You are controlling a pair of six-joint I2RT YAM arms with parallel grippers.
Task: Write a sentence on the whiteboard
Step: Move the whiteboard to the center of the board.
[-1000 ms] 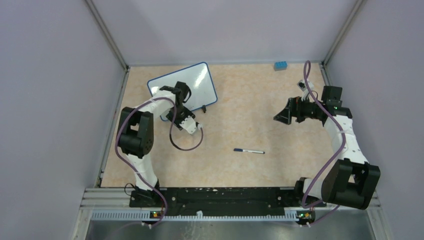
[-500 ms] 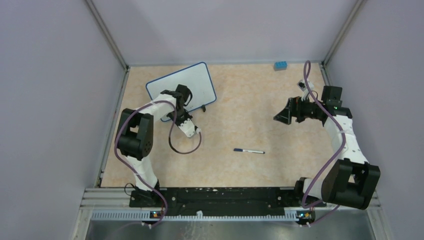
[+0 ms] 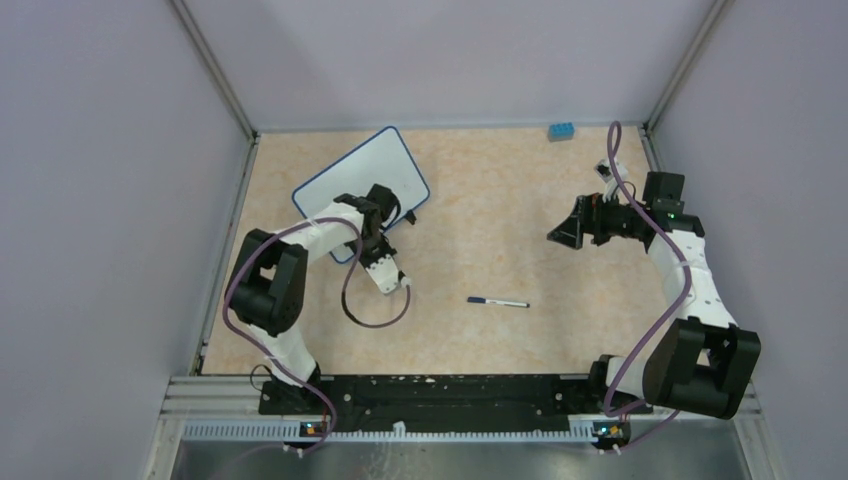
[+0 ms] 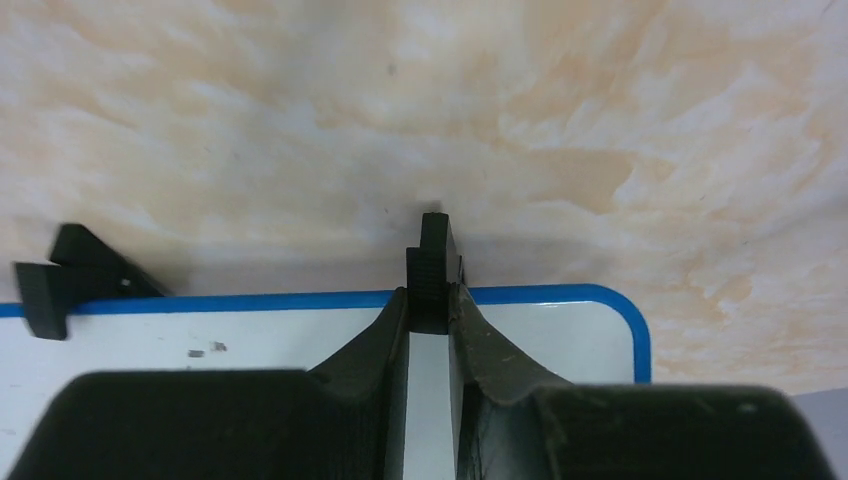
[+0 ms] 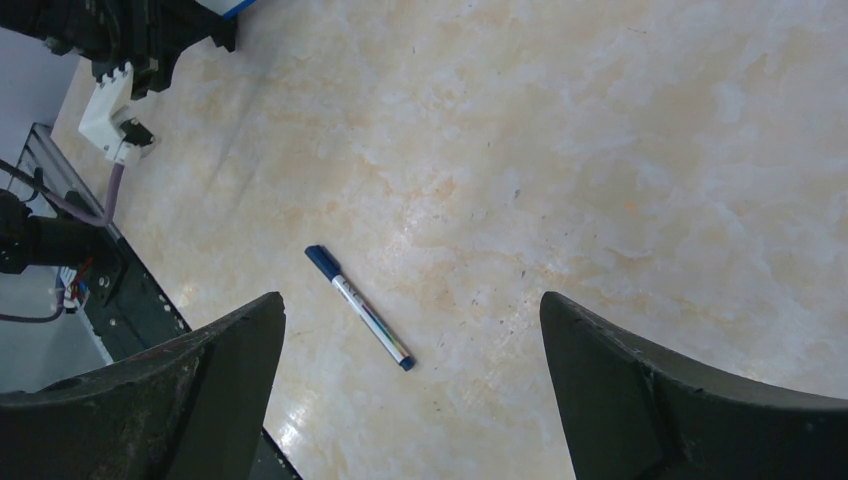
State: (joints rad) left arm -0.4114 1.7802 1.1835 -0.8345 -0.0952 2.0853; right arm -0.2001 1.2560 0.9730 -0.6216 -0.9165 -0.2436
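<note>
My left gripper has open tabletop behind it to the right in the top view, so it needs to slide back that way, then release its clip foot.
The whiteboard (image 3: 345, 180) lies at the back left, turned at an angle, white with a blue rim. No writing shows on it; the sentence is not in view, only a few tiny dark marks (image 4: 203, 350). My left gripper (image 3: 397, 214) is shut on a black clip foot (image 4: 433, 285) at the board's near edge. A second clip foot (image 4: 70, 280) sits further along that edge. A blue-capped marker (image 3: 497, 301) lies on the table mid-right, also in the right wrist view (image 5: 358, 306). My right gripper (image 3: 562, 234) is open and empty, above the table (image 5: 410, 298).
A small blue block (image 3: 561, 130) sits at the back right by the wall post. The left arm's purple cable (image 3: 372, 310) loops over the table below the board. Grey walls enclose the table on three sides.
The left gripper has moved right while holding the clip foot, and the whiteboard has turned with it to a steeper angle. The right arm and the marker have not moved.
</note>
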